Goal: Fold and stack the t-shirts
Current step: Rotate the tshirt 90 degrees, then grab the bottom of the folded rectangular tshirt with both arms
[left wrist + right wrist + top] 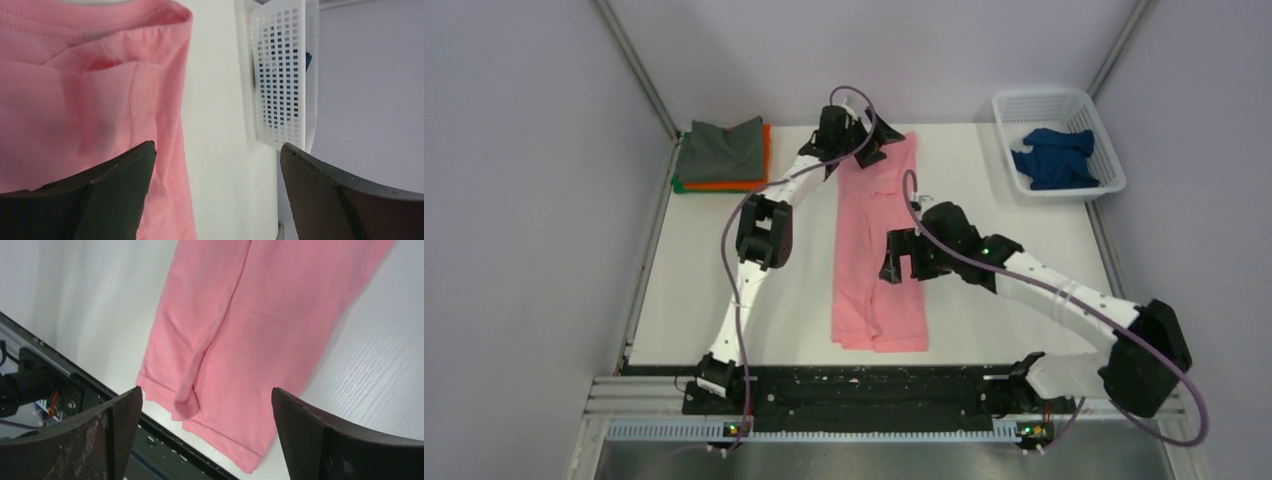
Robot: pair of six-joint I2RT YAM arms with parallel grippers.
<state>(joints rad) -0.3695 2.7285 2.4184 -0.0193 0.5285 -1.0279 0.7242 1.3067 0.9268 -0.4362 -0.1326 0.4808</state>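
My left gripper draws back and moves down onto the light pink t-shirt's loose hem corner on the pile's side (838, 338) next, since that corner lies back from the gripper and below it.
A light pink t-shirt (879, 240), folded into a long narrow strip, lies down the middle of the table. My left gripper (881, 143) hovers open at its far collar end. In the left wrist view the pink cloth (75, 100) lies under the left finger, with nothing between the jaws of the left gripper (217, 150). My right gripper (909, 268) stands open over the strip's right side. The right wrist view shows the hem end (240, 350) beyond the right gripper (207, 395). A dark grey shirt (722, 148) tops a folded pile with orange (724, 185) and green below. A navy blue shirt (1054, 157) lies crumpled.
The navy shirt sits in a white lattice basket (1092, 110) at the back right, which the left wrist view shows as a basket (285, 75) on its side. Grey walls enclose the table on three sides. A black rail (864, 385) runs along the near edge.
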